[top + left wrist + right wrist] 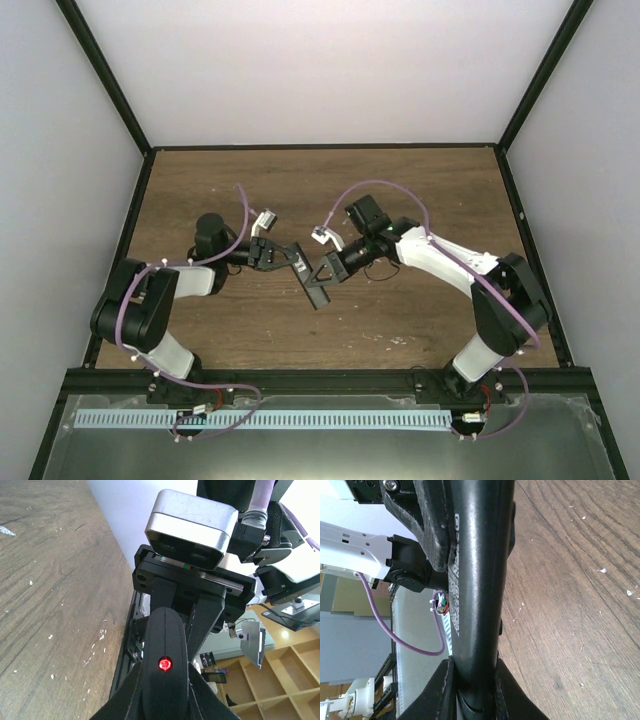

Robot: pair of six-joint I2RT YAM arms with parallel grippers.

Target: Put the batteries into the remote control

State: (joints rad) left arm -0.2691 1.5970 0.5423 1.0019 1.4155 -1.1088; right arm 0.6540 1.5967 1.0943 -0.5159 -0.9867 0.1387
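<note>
The right gripper goes to the right in the top view next and tips downward. It then brings the remote control [310,277] down onto bare wood, as its LED shines.
The remote control [310,277] is a slim black bar held in the air over the middle of the table, between both grippers. My left gripper [288,256] is shut on its upper end. My right gripper [324,268] is shut on it from the other side. In the left wrist view the remote's end [165,645] faces the camera with a lit red LED, clamped in my left gripper [165,697]. In the right wrist view the remote [480,580] runs up the frame as a glossy bar clamped in my right gripper [476,690]. The blue batteries are not in view.
The wooden table [420,180] is boxed in by white walls and black frame posts [110,75]. A white slotted strip [300,419] runs along the near edge behind the arm bases. Purple cables [385,186] loop over both wrists.
</note>
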